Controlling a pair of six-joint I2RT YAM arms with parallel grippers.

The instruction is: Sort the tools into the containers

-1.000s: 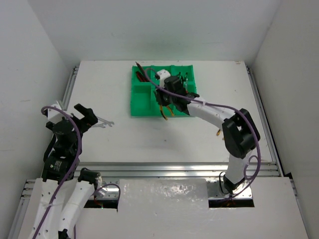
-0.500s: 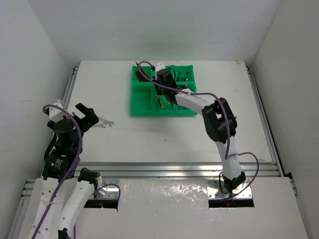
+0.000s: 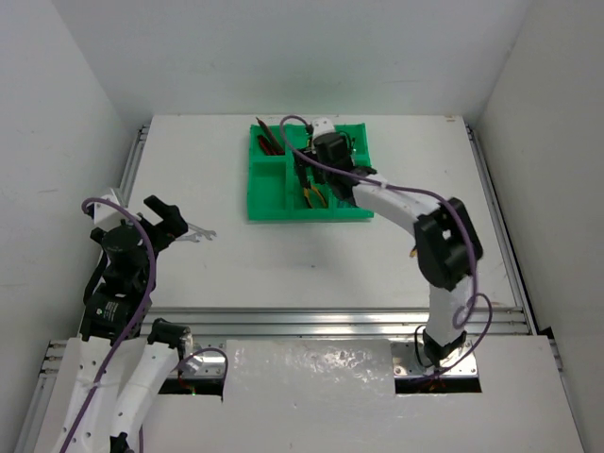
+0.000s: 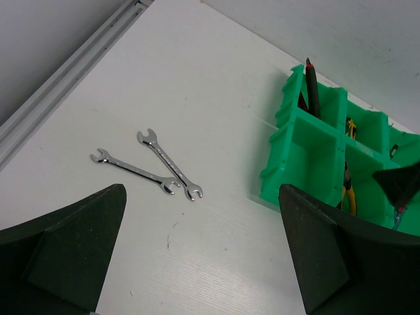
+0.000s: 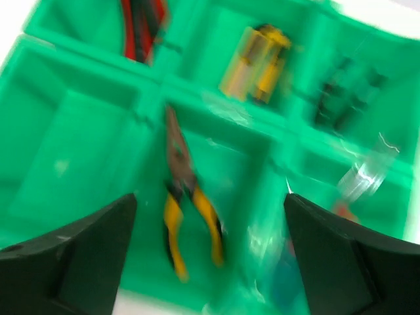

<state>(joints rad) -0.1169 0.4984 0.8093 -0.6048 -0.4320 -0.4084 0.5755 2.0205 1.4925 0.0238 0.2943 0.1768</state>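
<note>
I will swing my right gripper to the right in the top view, then move it down to the yellow-handled pliers [image 3: 413, 252], which are below and back from it, outside the tray [image 3: 266, 185].
The green tray [image 3: 266, 185] of square containers stands at the table's far middle. My right gripper [image 3: 316, 170] hovers over it, open and empty [image 5: 210, 256]. Under it, yellow-handled pliers [image 5: 187, 203] lie loose in the near middle compartment [image 3: 311, 195]. A yellow utility knife [image 5: 259, 59] is in the far middle compartment. Red and black tools [image 5: 141, 23] fill the far left one. Two silver wrenches [image 4: 169, 164] lie crossed on the table left of the tray [image 4: 295, 157]. My left gripper [image 4: 203, 249] is open just short of them [image 3: 168, 215].
Dark small tools [image 5: 341, 92] sit in the far right compartment; something clear and blurred [image 5: 357, 177] is in the near right one. The near left compartment [image 5: 65, 157] holds nothing. A metal rail [image 4: 65, 82] runs along the table's left edge.
My right gripper has opened and let go of the yellow pliers, which now lie in the near middle compartment. It moved a little farther back above the tray. The left arm stayed still.
</note>
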